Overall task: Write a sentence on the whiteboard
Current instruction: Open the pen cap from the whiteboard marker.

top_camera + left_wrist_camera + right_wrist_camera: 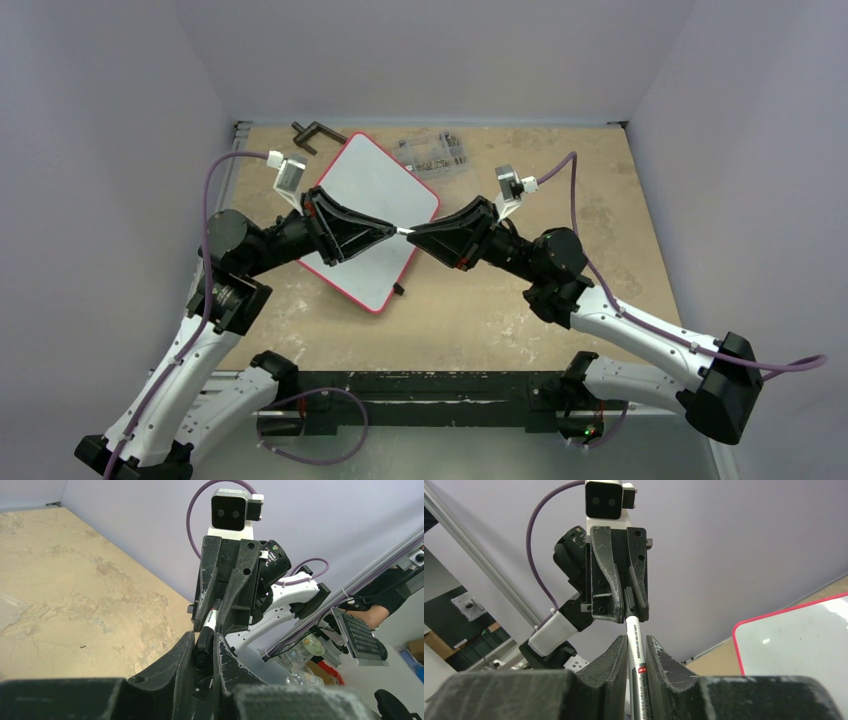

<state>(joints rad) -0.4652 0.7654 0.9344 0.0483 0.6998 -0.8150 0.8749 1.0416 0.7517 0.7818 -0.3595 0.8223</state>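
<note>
I should move my left gripper down and to the right in the top view onto the bare tabletop and let go of the marker's black cap (202, 652) there, away from the whiteboard.
The whiteboard (375, 195), white with a red rim, lies tilted on the table; its corner (799, 645) shows in the right wrist view. No sentence shows on its visible surface. Above its right edge both grippers meet tip to tip on one marker (403, 231). My left gripper (393, 229) (204, 637) is shut on the marker's black cap (202, 652). My right gripper (413, 234) (636, 642) is shut on the white barrel (638, 655). The arms hide part of the board.
A clear plastic box of small parts (435, 153) stands behind the board. A dark clamp (315, 133) lies at the back left. Walls close the table on the left, back and right.
</note>
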